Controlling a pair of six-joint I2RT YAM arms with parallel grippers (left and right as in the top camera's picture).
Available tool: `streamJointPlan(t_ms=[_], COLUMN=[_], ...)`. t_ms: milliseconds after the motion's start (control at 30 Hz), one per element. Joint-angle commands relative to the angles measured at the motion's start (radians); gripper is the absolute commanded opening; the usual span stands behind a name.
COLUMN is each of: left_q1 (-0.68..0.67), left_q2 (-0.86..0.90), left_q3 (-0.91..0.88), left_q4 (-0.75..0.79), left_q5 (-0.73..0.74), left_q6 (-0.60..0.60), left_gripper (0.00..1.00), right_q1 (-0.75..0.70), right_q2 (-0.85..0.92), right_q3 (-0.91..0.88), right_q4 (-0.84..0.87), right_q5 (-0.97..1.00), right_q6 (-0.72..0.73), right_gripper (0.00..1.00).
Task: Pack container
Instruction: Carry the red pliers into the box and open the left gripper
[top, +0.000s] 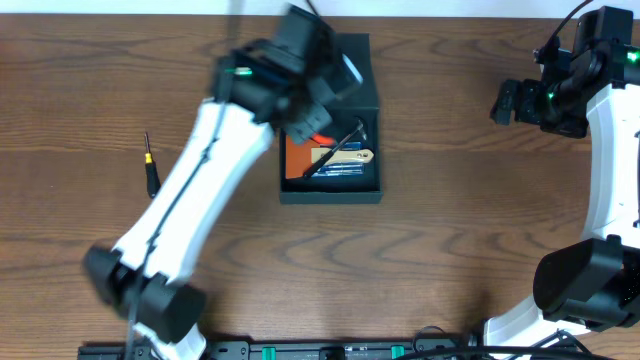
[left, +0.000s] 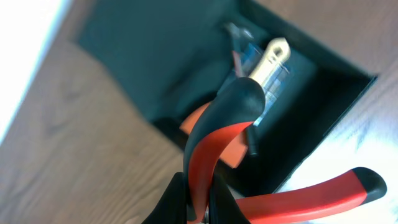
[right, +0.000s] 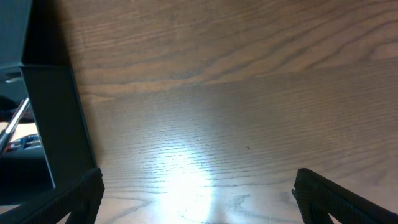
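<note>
I should lower the pliers with my left gripper between the container's sides onto the orange flat item (top: 297, 158) (left: 234, 151) inside the open container and let go of them there, because that item lies below.
The dark teal container (top: 332, 194) stands open at the table's middle, its flap lid (top: 360, 72) lying back. My left gripper (top: 308, 112) hovers over its left side, shut on one red-and-black handle of a pair of pliers (top: 319, 138). In the left wrist view the jaws (left: 199, 208) clamp that handle of the pliers (left: 214, 134), and the other handle sticks out to the right, above the container (left: 326, 87). My right gripper (top: 505, 100) is open and empty at the far right; in the right wrist view (right: 196, 199) it is above bare wood beside the container wall (right: 56, 124).
Inside the container lie an orange flat item (top: 298, 156), a beige-handled tool (top: 347, 155) and blue items (top: 340, 172). A small black screwdriver (top: 150, 170) lies on the table at the left. The table's back edge is just behind the lid.
</note>
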Motion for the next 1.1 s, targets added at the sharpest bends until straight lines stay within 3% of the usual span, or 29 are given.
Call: streamJointPlan(t_ms=[0,233,567,633,667,733,767,833,933,1067], left_q1=[-0.016,-0.01,0.015,0.022,0.025,0.027,0.027,0.026,0.028,0.044], left_q2=[0.098,0.254,0.338,0.337,0.337,0.335,0.333,0.323,0.285,0.179], left_q3=[-0.018,-0.018,-0.018,-0.018,-0.018,-0.017,-0.014,-0.001,0.035,0.087], left_q4=[0.0,0.085,0.148,0.154,0.154,0.146,0.135,0.101,0.048,-0.024], left_q5=[-0.005,-0.055,-0.096,-0.115,-0.114,-0.114,-0.114,-0.115,-0.148,-0.3], left_q6=[0.038,-0.031,-0.051,-0.058,-0.058,-0.06,-0.061,-0.061,-0.081,-0.187], left_gripper=[0.06,0.06,0.06,0.17,0.29,0.42,0.56,0.65,0.65,0.65], right_q1=[0.0,0.0,0.0,0.0,0.0,0.0,0.0,0.0,0.0,0.0], right_q2=[-0.005,-0.005,-0.005,-0.005,-0.005,-0.005,-0.005,-0.005,-0.005,-0.005], right_q3=[0.009,0.009,0.009,0.009,0.009,0.009,0.009,0.009,0.009,0.009], right_q4=[-0.001,-0.001,-0.001,-0.001,-0.001,-0.001,-0.001,-0.001,0.0,-0.001], right_q5=[-0.009,-0.009,-0.009,-0.009,-0.009,-0.009,-0.009,-0.009,-0.009,-0.009], right_q6=[0.017,0.017,0.017,0.017,0.017,0.017,0.017,0.017,0.017,0.017], right_gripper=[0.99,0.99,0.98,0.99,0.99,0.99,0.99,0.99,0.99,0.99])
